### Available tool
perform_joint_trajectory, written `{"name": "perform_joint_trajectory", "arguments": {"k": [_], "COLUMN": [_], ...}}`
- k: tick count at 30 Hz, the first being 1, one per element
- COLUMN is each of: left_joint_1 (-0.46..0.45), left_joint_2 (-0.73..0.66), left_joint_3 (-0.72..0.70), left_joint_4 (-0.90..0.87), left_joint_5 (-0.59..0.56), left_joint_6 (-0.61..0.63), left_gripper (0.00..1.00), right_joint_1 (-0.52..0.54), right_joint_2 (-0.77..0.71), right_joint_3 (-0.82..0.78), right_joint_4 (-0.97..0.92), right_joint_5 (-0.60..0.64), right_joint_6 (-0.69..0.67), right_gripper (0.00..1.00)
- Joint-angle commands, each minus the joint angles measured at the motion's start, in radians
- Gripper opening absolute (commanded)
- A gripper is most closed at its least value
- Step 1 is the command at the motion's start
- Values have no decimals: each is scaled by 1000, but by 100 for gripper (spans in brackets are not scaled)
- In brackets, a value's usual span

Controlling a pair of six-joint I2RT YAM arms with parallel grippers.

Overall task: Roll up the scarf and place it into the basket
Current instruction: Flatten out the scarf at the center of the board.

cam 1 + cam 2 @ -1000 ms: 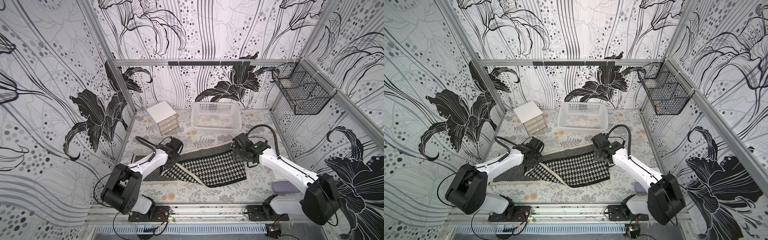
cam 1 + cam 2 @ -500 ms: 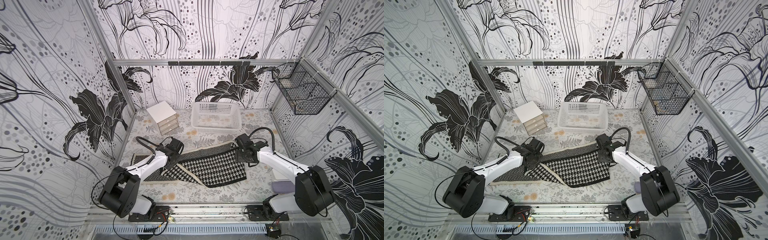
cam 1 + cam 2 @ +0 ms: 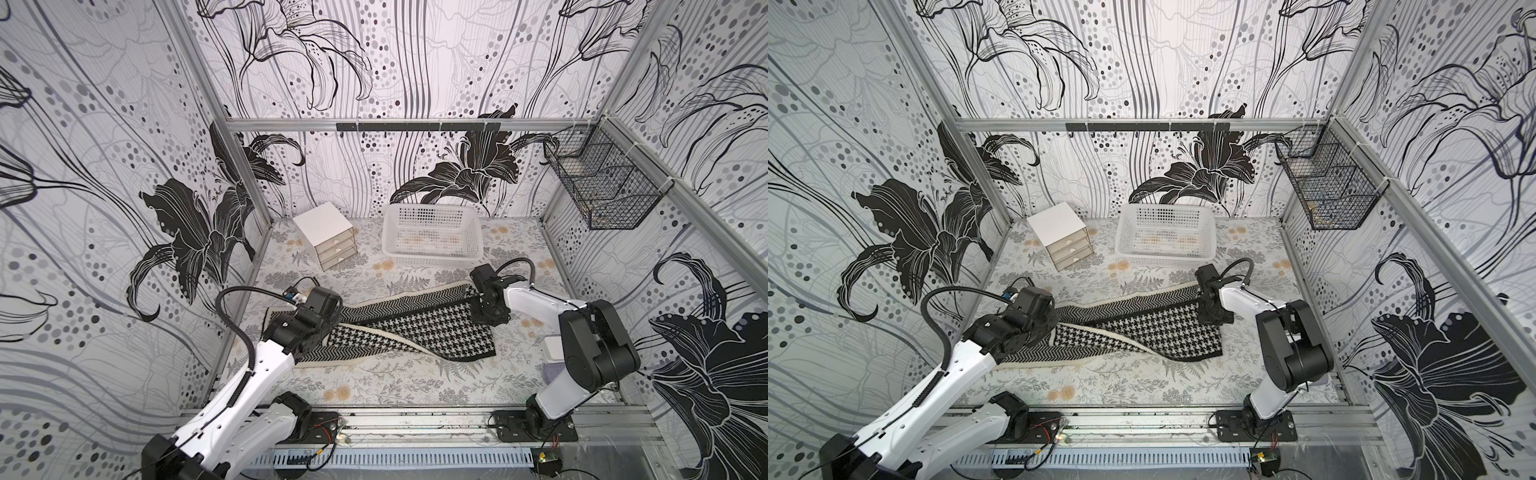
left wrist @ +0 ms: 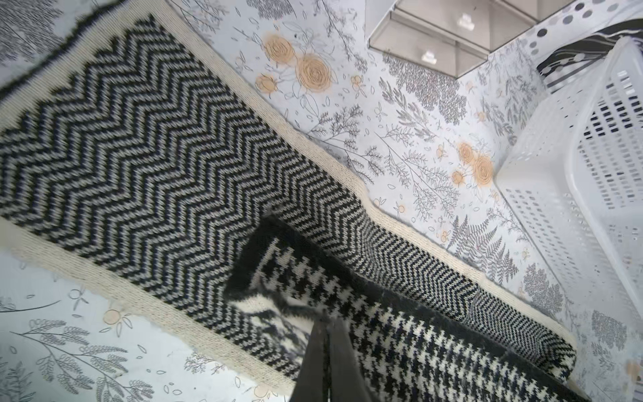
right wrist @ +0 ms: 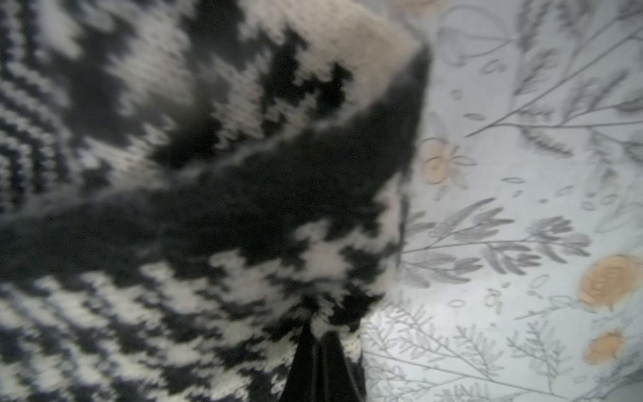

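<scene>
My left gripper should move away from the basket to the herringbone piece's end [image 3: 273, 315] [image 4: 110, 70], which lies bare beyond it. It should let go of the houndstooth corner to cover that end.
The scarf [image 3: 415, 328] lies folded on the floral table in both top views [image 3: 1142, 328], with a herringbone strip behind and a houndstooth flap in front. My left gripper [image 3: 332, 322] is at its left end. In the left wrist view that gripper [image 4: 327, 323] is shut on the houndstooth layer of the scarf [image 4: 139, 156]. My right gripper [image 3: 484, 320] is at the right end. The right wrist view shows it [image 5: 318, 330] shut on the houndstooth edge of the scarf [image 5: 208, 174]. The white basket [image 3: 428, 218] stands behind the scarf, at the back wall.
A small white drawer box [image 3: 326, 235] stands at the back left, beside the basket [image 3: 1167, 218]. A black wire basket [image 3: 602, 183] hangs on the right wall. A small pale object [image 3: 552, 349] lies by the right arm's base. Patterned walls enclose the table.
Both grippers have closed on the scarf, the right one last. The right arm's elbow has folded up and back. The scarf's houndstooth layer has been pulled to the left, and its front fold has changed shape.
</scene>
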Motion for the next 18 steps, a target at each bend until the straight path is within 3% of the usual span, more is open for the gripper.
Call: {"name": "perform_joint_trajectory", "arguments": {"k": [1,3,6,9,14,16,18], "left_joint_1": [54,96,125,125,134,140,148], "left_joint_2": [-23,-23,-7,60,135,116,67], "left_joint_3": [1,11,38,117,195,212,238], "left_joint_4": [55,142,326,398,367,345,253], "left_joint_5": [-19,15,109,138,128,96,-19], "left_joint_6": [161,251,371,440,505,527,528], "left_gripper": [0,0,0,0,0,0,0], "right_joint_1": [-66,-98,-147,-154,-153,-153,-153], "right_joint_2": [-76,-88,-103,-109,-182,-216,-257], "right_joint_3": [-1,28,39,43,26,40,59], "right_joint_4": [-42,-95,-117,-131,-125,-151,-179], "right_joint_5": [69,133,146,127,43,29,12], "right_joint_6": [25,16,1,-5,-17,-34,-51], "right_gripper": [0,0,0,0,60,71,74]}}
